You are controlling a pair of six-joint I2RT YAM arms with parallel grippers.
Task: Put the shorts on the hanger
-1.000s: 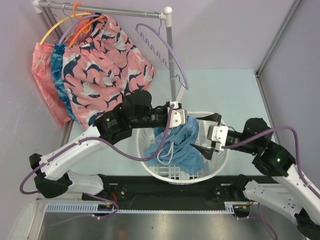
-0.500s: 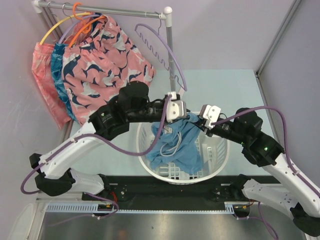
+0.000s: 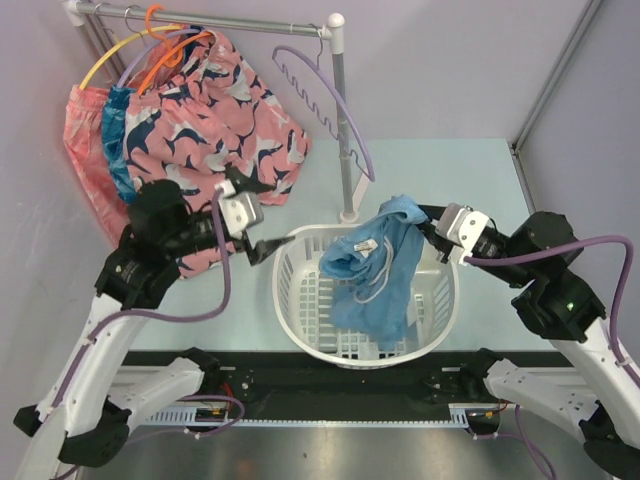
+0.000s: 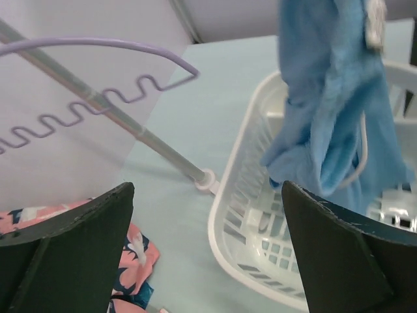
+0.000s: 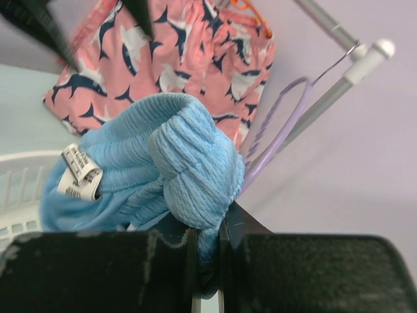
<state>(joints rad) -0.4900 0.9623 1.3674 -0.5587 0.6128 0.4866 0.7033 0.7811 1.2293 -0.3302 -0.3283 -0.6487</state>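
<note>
The right gripper should next go down, with its fingers tipping down, to the white basket's far rim below and release the waistband there, where the basket can carry it.
The light-blue shorts (image 3: pixel 385 272) hang over the white basket (image 3: pixel 292 300), bunched at the waistband, with the white drawstring dangling. My right gripper (image 3: pixel 430 222) is shut on the waistband (image 5: pixel 195 153) and holds it up above the basket's far right rim. The lavender hanger (image 3: pixel 345 118) hangs by its hook from the rack's right end, just behind the held shorts; it shows in the right wrist view as a lavender hanger (image 5: pixel 281 134) close behind the fabric. My left gripper (image 3: pixel 266 218) stands open and empty left of the basket, in front of the hanging pink shorts.
A rack pole (image 3: pixel 343 150) stands on its foot (image 4: pixel 207 180) right behind the basket (image 4: pixel 229 195). Pink patterned shorts (image 3: pixel 205 130) and teal shorts (image 3: pixel 120 155) hang at the left on orange (image 3: pixel 165 30) and yellow (image 3: pixel 100 62) hangers. Walls close in on the left and right.
My left gripper let go of the shorts, opened and swung back to the left. My right gripper closed on the waistband and lifted the shorts up and to the right.
</note>
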